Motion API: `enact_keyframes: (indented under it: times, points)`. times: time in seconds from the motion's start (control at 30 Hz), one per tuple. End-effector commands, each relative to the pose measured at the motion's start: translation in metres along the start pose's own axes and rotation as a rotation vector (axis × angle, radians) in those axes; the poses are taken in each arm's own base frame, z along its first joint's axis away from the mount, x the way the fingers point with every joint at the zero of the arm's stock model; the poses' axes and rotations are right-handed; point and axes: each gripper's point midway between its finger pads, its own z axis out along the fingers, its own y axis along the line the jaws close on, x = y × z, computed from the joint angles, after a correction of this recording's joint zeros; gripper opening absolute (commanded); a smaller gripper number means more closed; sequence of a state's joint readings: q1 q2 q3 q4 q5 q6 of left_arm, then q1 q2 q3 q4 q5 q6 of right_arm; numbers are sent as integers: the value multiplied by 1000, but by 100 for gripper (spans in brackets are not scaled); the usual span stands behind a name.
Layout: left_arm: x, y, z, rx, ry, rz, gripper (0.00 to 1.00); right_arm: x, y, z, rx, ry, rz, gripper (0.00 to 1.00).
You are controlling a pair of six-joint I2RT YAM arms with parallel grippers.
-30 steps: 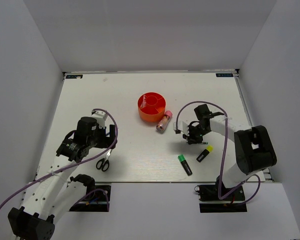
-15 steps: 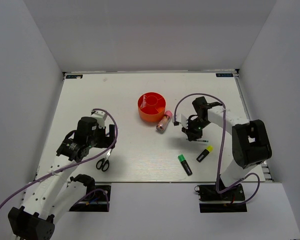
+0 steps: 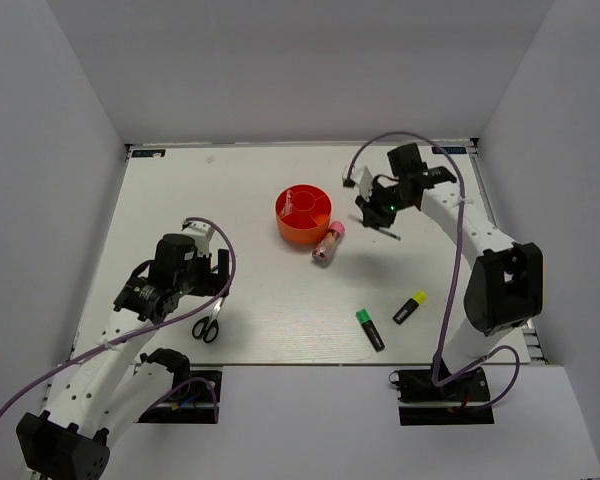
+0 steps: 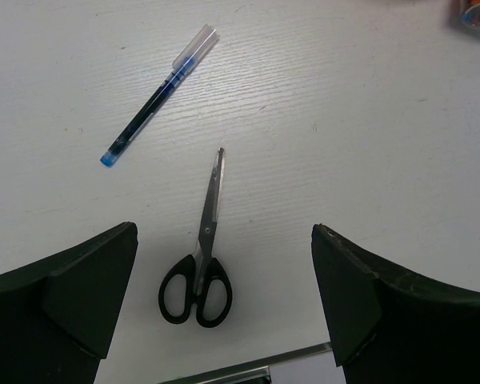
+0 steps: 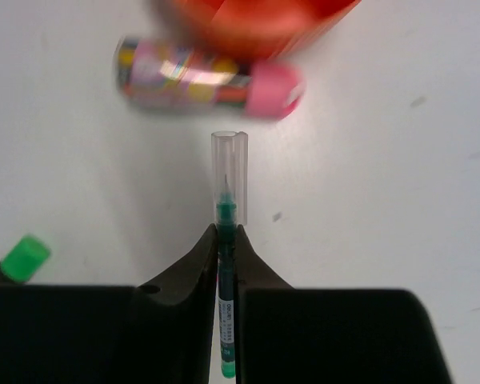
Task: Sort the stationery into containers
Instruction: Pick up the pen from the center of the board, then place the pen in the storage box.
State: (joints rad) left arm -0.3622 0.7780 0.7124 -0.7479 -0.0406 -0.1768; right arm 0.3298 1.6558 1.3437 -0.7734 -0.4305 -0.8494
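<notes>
The green pen is level. My right gripper will next rise and tilt to stand it up over the orange container's far section (image 3: 298,194), then lower it and let go.
My right gripper (image 3: 378,208) is shut on a green pen (image 5: 228,232) with a clear cap, held above the table just right of the round orange container (image 3: 303,215). The wrist view shows that tub (image 5: 264,20) blurred ahead, with the pink-capped tube (image 5: 200,76) lying before it. Other stationery lies on the table: the tube (image 3: 328,243), a green highlighter (image 3: 370,329), a yellow highlighter (image 3: 409,307) and black-handled scissors (image 3: 207,325). My left gripper (image 4: 224,304) hangs wide open above the scissors (image 4: 200,264). A blue pen (image 4: 156,96) lies beyond them.
White walls enclose the table on three sides. The table's near edge (image 4: 224,372) runs just behind the scissors' handles. The green highlighter's cap (image 5: 22,260) shows at the left of the right wrist view.
My right gripper has lifted the green pen from beside the yellow highlighter and carried it toward the back, to the right of the orange tub. The left arm has not moved.
</notes>
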Motion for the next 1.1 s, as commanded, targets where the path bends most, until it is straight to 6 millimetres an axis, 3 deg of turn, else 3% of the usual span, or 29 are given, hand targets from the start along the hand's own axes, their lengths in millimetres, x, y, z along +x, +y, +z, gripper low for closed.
enact_keyframes:
  times: [0.0,0.03,0.07,0.13,0.17,0.27,0.3,0.37,0.5,0.57,0.7,0.73,1.07]
  points:
    - [1,5,3,-22,-6,18,100,-67,-34,-15,80,-179,58,0]
    - [2,5,4,-23,-3,21,100,-71,-39,-10,76,-189,73,0]
    - [3,6,5,-26,-2,21,100,-97,-55,-23,123,-247,48,0]
    - [2,7,6,-34,-9,29,100,-106,-69,-12,124,-274,102,0]
    - [4,8,7,-36,-7,29,100,-125,-82,-21,158,-326,98,0]
    - [3,9,8,-40,-22,37,100,-144,-99,-12,154,-412,143,0]
    - [4,9,9,-40,-24,44,100,-157,-113,-10,187,-473,115,0]
    - [3,10,9,-38,-36,51,100,-172,-112,-8,152,-534,160,0]
    - [4,11,10,-38,-48,63,100,-205,-131,-2,99,-675,185,0]
    - [5,13,10,-49,-46,65,100,-225,-133,-7,66,-768,197,0]
    - [6,15,12,-62,-33,69,100,-239,-130,7,-51,-831,236,0]
    - [6,15,12,-60,-34,68,100,-248,-132,2,-44,-875,203,0]
    - [7,13,13,-53,-20,77,100,-255,-115,29,-199,-971,221,0]
